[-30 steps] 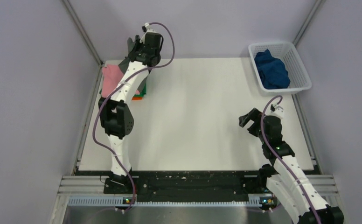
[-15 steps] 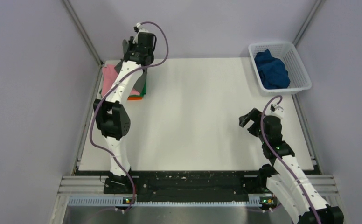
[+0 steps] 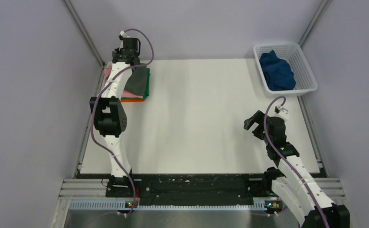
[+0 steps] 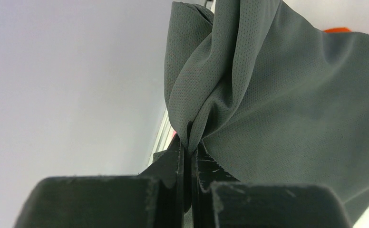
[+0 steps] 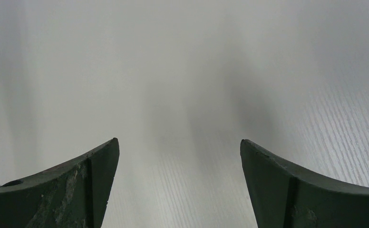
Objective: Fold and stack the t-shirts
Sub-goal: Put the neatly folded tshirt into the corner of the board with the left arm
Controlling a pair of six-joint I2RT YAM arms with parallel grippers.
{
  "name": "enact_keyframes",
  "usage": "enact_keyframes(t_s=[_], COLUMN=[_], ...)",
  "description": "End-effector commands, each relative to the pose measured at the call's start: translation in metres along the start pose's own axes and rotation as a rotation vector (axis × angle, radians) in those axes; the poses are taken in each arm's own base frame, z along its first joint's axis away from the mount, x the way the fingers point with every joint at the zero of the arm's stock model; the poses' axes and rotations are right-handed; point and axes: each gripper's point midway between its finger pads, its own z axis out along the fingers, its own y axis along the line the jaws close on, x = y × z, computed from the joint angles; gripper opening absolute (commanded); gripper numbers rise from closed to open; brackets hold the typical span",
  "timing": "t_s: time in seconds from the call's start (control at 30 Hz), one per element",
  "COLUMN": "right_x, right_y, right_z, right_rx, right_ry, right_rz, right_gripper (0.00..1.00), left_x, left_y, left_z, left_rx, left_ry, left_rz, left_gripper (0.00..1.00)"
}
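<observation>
My left gripper will next bring the grey t-shirt's bunched edge down a little over the stack's far end, and then it will open.
My left gripper (image 3: 117, 66) is at the table's far left corner, shut on a bunched edge of the dark grey t-shirt (image 4: 287, 99). In the left wrist view its jaws pinch the fold at the gripper (image 4: 190, 142). The grey shirt (image 3: 136, 81) lies over a stack with the green t-shirt (image 3: 147, 81), the orange t-shirt (image 3: 131, 99) and the pink t-shirt (image 3: 107, 71) showing at the edges. The dark blue t-shirt (image 3: 276, 70) lies crumpled in the basket. My right gripper (image 3: 252, 124) is open and empty above bare table at the right, also in the right wrist view (image 5: 179, 142).
The white mesh basket (image 3: 304, 71) stands at the table's far right corner. Grey walls and metal frame posts enclose the table; a post (image 3: 85, 33) stands right behind the left gripper. The white table top (image 3: 197, 118) lies between the arms.
My left arm has swung left and down at the far left corner, drawing the grey shirt flat over the stack and covering most of the pink shirt. The right arm has barely moved.
</observation>
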Motion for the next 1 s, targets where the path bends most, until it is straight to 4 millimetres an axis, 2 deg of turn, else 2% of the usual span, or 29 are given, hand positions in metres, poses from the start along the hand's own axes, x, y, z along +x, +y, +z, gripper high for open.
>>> enact_keyframes(t_s=[0.0,0.17,0.23,0.37,0.4,0.43,0.47,0.5,0.53,0.6,0.73,0.87,0.97], right_x=[-0.030,-0.031,-0.033,-0.035,-0.036,-0.037,-0.037,-0.038,-0.037,-0.038,-0.036,-0.037,-0.036], right_y=[0.011,0.008,0.005,-0.001,-0.001,-0.001,-0.001,-0.001,-0.001,-0.001,-0.002,-0.001,-0.002], right_z=[-0.002,-0.002,-0.003,-0.006,-0.006,-0.007,-0.007,-0.008,-0.008,-0.009,-0.010,-0.010,-0.010], right_rx=[-0.004,0.016,0.035,0.065,0.065,0.064,0.062,0.061,0.062,0.062,0.062,0.060,0.060], right_ry=[-0.070,-0.078,-0.084,-0.094,-0.099,-0.103,-0.104,-0.106,-0.105,-0.105,-0.104,-0.107,-0.106], right_rz=[-0.007,-0.014,-0.019,-0.029,-0.029,-0.028,-0.030,-0.030,-0.030,-0.031,-0.031,-0.027,-0.026], right_gripper=[0.96,0.96,0.96,0.96,0.96,0.96,0.96,0.96,0.96,0.96,0.96,0.96,0.96], left_x=[0.005,0.016,0.018,0.026,0.025,0.023,0.021,0.019,0.016,0.009,-0.011,-0.019,-0.016], left_y=[-0.004,0.000,-0.005,0.009,0.012,0.016,0.023,0.029,0.034,0.043,0.044,0.034,0.023], left_z=[0.016,0.033,0.036,0.049,0.050,0.050,0.049,0.048,0.046,0.038,0.019,0.008,0.010], left_rx=[0.038,0.028,0.066,0.050,0.036,0.016,-0.013,-0.040,-0.061,-0.069,0.009,0.109,0.153], left_ry=[-0.004,0.016,0.019,0.039,0.039,0.036,0.034,0.032,0.027,0.006,-0.047,-0.065,-0.057], left_rz=[-0.056,-0.064,-0.079,-0.128,-0.133,-0.140,-0.152,-0.170,-0.192,-0.223,-0.320,-0.346,-0.349], left_gripper=[0.00,0.00,0.00,0.00,0.07,0.22,0.46,0.77,0.96,0.99,0.99,0.99,0.99])
